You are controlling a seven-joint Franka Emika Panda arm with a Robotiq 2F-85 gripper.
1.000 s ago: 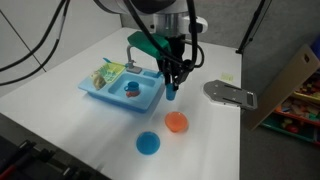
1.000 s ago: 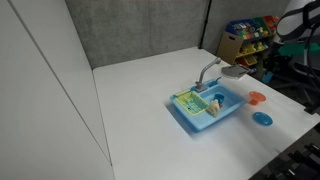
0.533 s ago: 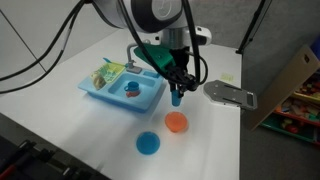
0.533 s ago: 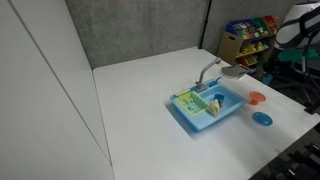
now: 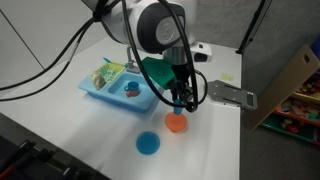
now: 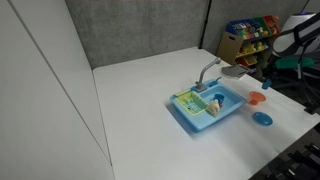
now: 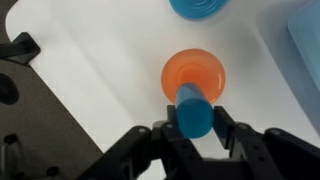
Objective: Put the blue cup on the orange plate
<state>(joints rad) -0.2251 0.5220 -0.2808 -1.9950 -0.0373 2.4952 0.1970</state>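
My gripper lowers to the plate's middle (image 5: 176,122) (image 7: 193,78) and releases next, as the orange plate lies below it and the blue cup still hangs clear of the plate.
My gripper (image 7: 192,122) is shut on the blue cup (image 7: 193,112), a small blue cylinder held between both fingers. In the wrist view the cup hangs over the near edge of the orange plate (image 7: 194,74), which lies flat on the white table. In an exterior view the gripper (image 5: 181,103) holds the cup (image 5: 180,104) just above the orange plate (image 5: 176,123). In an exterior view the orange plate (image 6: 256,98) sits at the far right, below the arm.
A flat round blue plate (image 5: 148,144) lies beside the orange plate; it also shows in the wrist view (image 7: 199,8). A light-blue toy sink (image 5: 124,88) with small items stands to one side. A grey metal fixture (image 5: 232,95) lies behind the plates.
The gripper has moved with the blue cup away from the sink's edge, lower and over the orange plate.
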